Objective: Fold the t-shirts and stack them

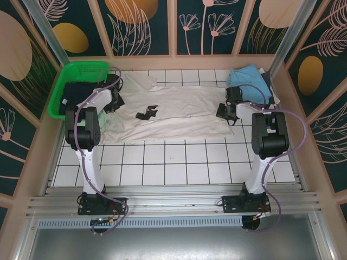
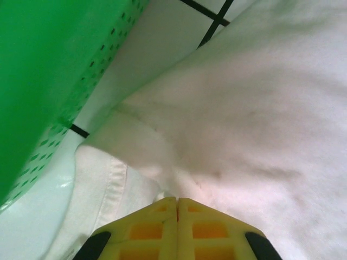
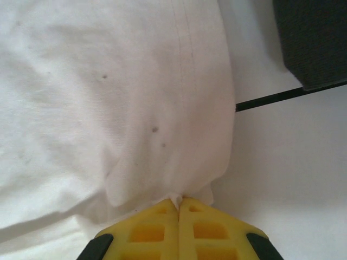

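Observation:
I should next pull the shirt's pinched corner in my right gripper back toward my base and let go.
A large cream-white t-shirt lies spread across the tiled table. My left gripper is at the shirt's left end, beside the basket. Its yellow fingers are pressed together with a fold of white cloth pinched at the tips. My right gripper is at the shirt's right end, its fingers shut on a bunched corner of the same shirt. A light blue t-shirt lies folded on a stack at the back right. Dark t-shirts lie in the basket.
The green mesh basket stands at the back left, with its wall close to my left gripper. A small black mark shows on the white shirt's middle. A dark grey textured thing lies just beyond the shirt's right edge. Wooden walls surround the table.

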